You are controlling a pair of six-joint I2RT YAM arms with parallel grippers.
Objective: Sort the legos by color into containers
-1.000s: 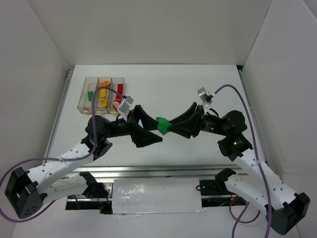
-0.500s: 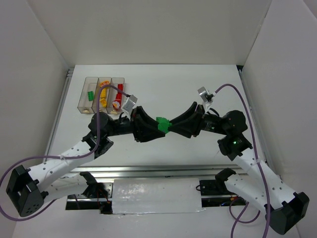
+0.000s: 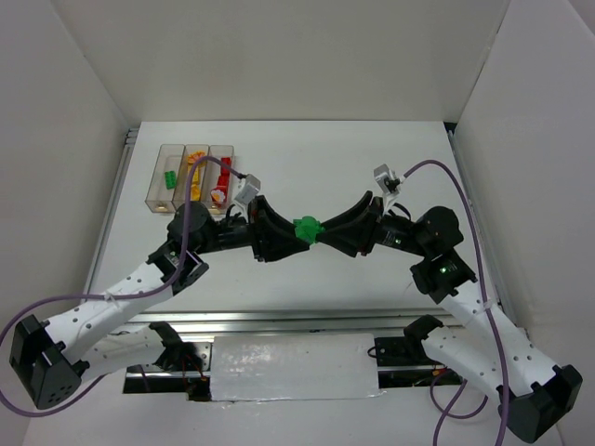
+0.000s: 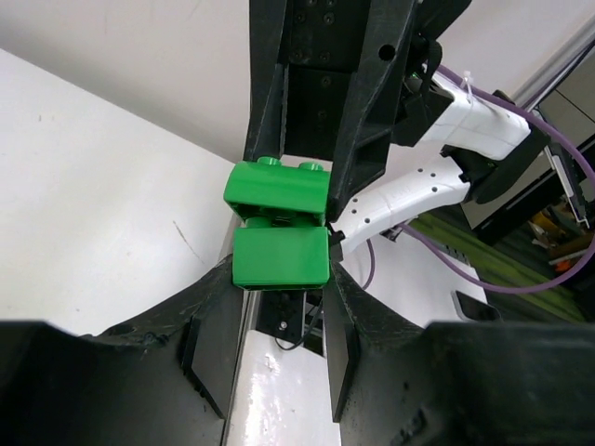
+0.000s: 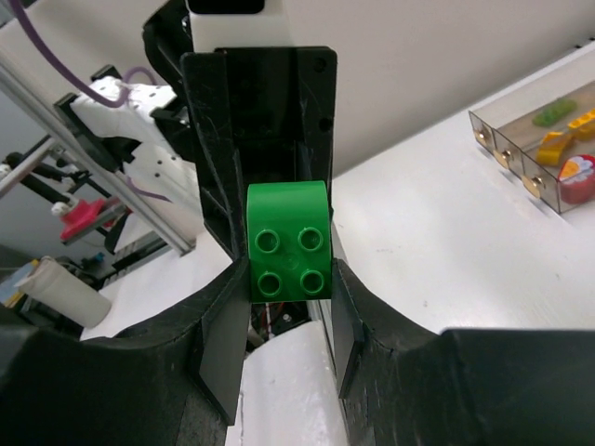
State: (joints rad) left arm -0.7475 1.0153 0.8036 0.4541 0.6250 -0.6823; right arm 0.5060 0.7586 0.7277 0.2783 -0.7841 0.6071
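The bin with the matching green piece lies outward and to my left gripper's left in the top view, so next this gripper swings over, lowers and releases.
Two green legos stuck together (image 3: 305, 228) hang in the air over the table's middle, gripped from both sides. My left gripper (image 4: 279, 271) is shut on the nearer green brick (image 4: 280, 256); the studded one (image 4: 277, 191) beyond it sits between the right arm's fingers. In the right wrist view, my right gripper (image 5: 288, 274) is shut on a green brick with a rounded top and four studs (image 5: 288, 242). The containers (image 3: 195, 175) stand at the table's far left: a green piece (image 3: 169, 177) in the left bin, yellow (image 3: 193, 178) in the middle, red (image 3: 221, 186) in the right.
White walls close in the table on the left, right and back. A metal rail (image 3: 279, 321) runs along the near edge between the arm bases. The clear bins (image 5: 548, 139) also show at the right edge of the right wrist view.
My left gripper has moved in toward the green legos and its jaws have gone from wide open to shut on them. The right gripper has kept its hold, shifting slightly.
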